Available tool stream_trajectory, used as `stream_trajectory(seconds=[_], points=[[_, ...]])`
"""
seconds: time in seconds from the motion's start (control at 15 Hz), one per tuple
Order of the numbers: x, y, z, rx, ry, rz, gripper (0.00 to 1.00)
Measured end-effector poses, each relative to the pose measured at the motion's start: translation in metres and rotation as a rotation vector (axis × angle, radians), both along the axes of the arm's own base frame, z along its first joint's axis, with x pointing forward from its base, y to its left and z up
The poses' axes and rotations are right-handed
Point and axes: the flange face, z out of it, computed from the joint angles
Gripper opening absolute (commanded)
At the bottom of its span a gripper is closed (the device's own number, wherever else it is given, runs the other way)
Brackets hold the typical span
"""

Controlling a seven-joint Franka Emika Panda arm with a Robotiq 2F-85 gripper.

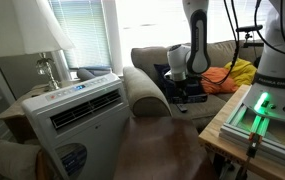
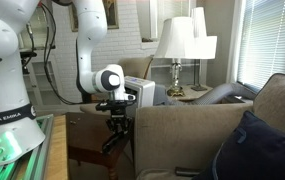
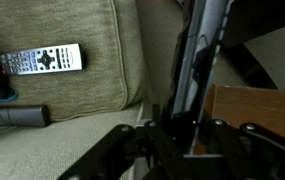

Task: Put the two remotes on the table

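I will move my gripper to the right in the wrist view and down next, and let go of the slim black remote. The brown wooden tabletop is below it on that side.
In the wrist view my gripper [image 3: 187,135] is shut on a slim black remote [image 3: 200,55], which runs up and away from the jaws over the gap beside the sofa. The other remote [image 3: 42,60], with a light body, lies flat on the beige sofa cushion [image 3: 82,90] to the left, apart from the gripper. The brown wooden corner of the table [image 3: 257,115] shows just right of the held remote. In both exterior views the gripper [image 1: 179,88] [image 2: 116,118] hangs beside the sofa arm, with a dark object below it.
A dark long object [image 3: 12,115] lies at the cushion's left edge. A white air-conditioner unit [image 1: 77,110] and a lamp [image 1: 42,40] stand near the sofa. Orange and yellow cloth [image 1: 232,75] sits on the seat. A dark blue cushion [image 2: 257,150] rests on the sofa.
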Motion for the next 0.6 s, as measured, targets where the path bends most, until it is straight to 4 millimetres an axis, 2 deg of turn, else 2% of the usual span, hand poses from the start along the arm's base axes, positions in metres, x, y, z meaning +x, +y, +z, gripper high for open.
stream_trajectory(seconds=[0.6], points=[[-0.027, 0.069, -0.008, 0.094, 0.04, 0.124, 0.1]])
